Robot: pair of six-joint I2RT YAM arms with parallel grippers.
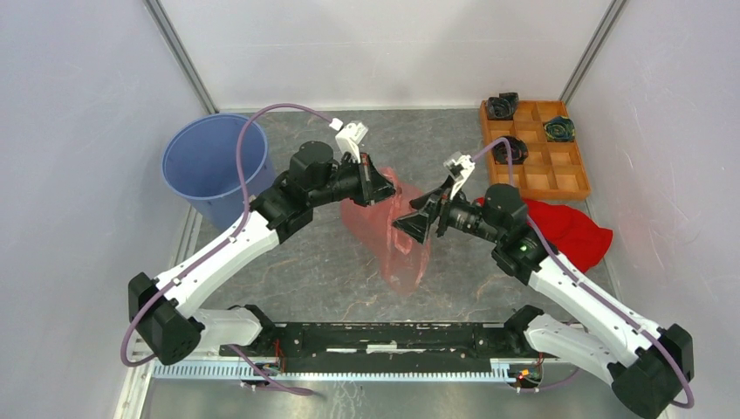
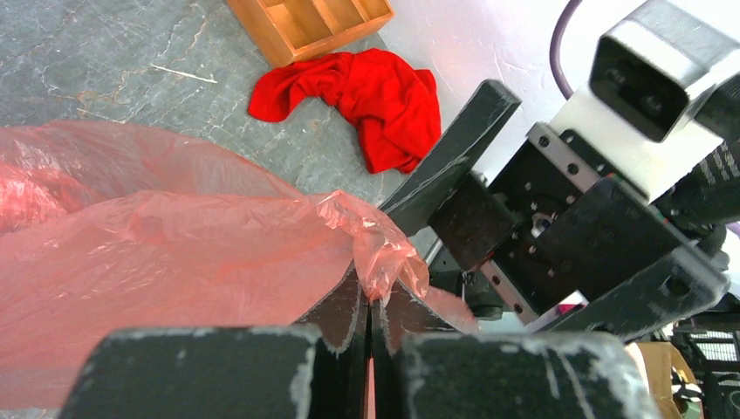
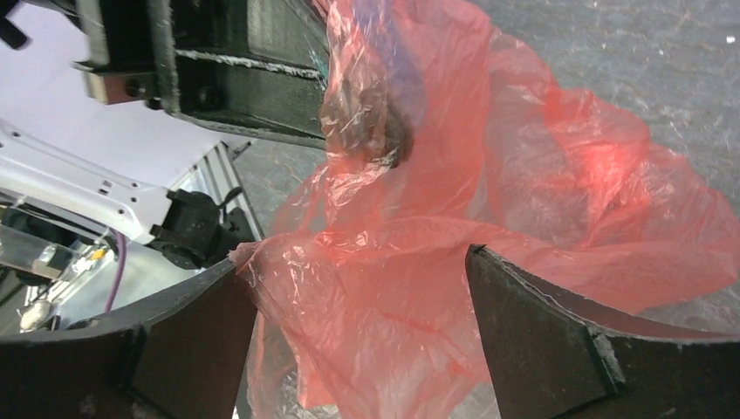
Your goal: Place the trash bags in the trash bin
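Observation:
My right gripper shifts toward my left gripper next, deeper over the bunched fold (image 1: 403, 212) (image 3: 359, 244), and then closes there.
The translucent red-pink trash bag (image 1: 394, 234) hangs crumpled between the two arms over the table's middle. My left gripper (image 1: 381, 185) is shut on a bunched edge of it; in the left wrist view the film (image 2: 174, 262) is pinched between the closed fingertips (image 2: 371, 301). My right gripper (image 1: 410, 229) is open, its two fingers on either side of a fold of the bag (image 3: 375, 288), the left finger (image 3: 188, 336) touching the film. The blue trash bin (image 1: 214, 166) stands at the far left, apart from both grippers.
An orange compartmented tray (image 1: 534, 148) with dark items sits at the back right. An opaque red cloth (image 1: 572, 229) lies on the table right of the right arm, also in the left wrist view (image 2: 366, 96). White walls enclose the table.

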